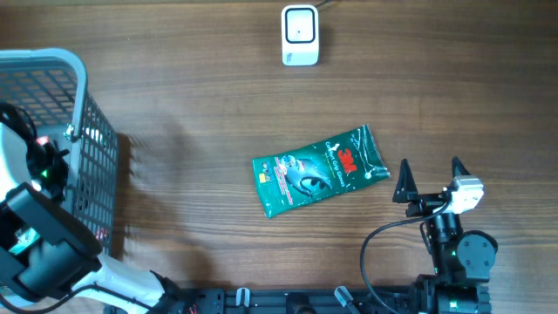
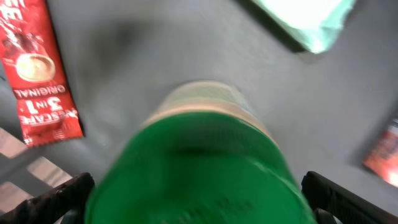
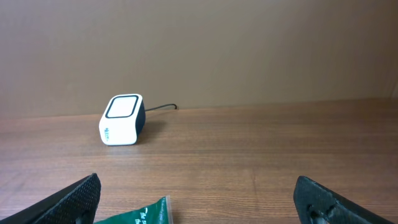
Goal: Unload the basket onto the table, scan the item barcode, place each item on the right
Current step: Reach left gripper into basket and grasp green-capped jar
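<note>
My left gripper lowers in the basket and closes around the green-capped container [image 2: 200, 177] next.
A green 3M packet [image 1: 318, 170] lies flat in the middle of the table; its corner [image 3: 146, 214] shows in the right wrist view. The white barcode scanner [image 1: 299, 35] stands at the far edge, also visible as the scanner [image 3: 122, 119] ahead of the right arm. My right gripper [image 1: 430, 174] stands open just right of the packet, nothing between its fingers [image 3: 71, 198]. My left arm [image 1: 35, 235] reaches into the basket [image 1: 83, 105]. There my left gripper [image 2: 199, 193] is open, its fingers [image 2: 59, 196] on either side of a blurred green-capped container [image 2: 199, 162].
Inside the basket lie a red Nescafe sachet [image 2: 40, 68], a pale green packet [image 2: 305, 18] and another red packet [image 2: 385, 155]. The grey wire basket stands at the table's left edge. A cable runs from the scanner toward the back.
</note>
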You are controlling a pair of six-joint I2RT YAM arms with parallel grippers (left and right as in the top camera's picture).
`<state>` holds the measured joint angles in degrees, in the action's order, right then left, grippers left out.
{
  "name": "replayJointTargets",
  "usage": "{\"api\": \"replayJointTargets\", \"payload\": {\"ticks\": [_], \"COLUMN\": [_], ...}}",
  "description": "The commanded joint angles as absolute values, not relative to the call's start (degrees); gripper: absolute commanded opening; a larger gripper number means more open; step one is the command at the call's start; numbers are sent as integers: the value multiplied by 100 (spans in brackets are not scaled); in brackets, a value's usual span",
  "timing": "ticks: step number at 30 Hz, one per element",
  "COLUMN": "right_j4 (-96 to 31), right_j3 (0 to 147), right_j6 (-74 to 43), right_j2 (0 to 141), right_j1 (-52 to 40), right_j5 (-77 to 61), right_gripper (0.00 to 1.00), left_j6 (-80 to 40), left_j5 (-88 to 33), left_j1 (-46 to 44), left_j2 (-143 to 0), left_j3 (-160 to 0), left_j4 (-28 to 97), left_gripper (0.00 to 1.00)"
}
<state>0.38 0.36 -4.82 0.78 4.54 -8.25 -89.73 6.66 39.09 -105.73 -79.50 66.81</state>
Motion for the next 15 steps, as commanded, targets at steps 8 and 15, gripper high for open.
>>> {"api": "replayJointTargets", "payload": {"ticks": [8, 15], "right_j4": [51, 54], "right_j3": [30, 30], "right_j6": [-449, -449], "right_j2": [43, 43], "right_j1": [445, 445], "right_j5": [-766, -766], "right_gripper": [100, 99], "left_j6": [-8864, -8370], "left_j5": [1658, 1522], "left_j1": [3922, 3920], "left_j2": [-10665, -10665], "left_j3": [-7408, -7408], "left_j4": [6613, 6368], "left_gripper": [96, 51]}}
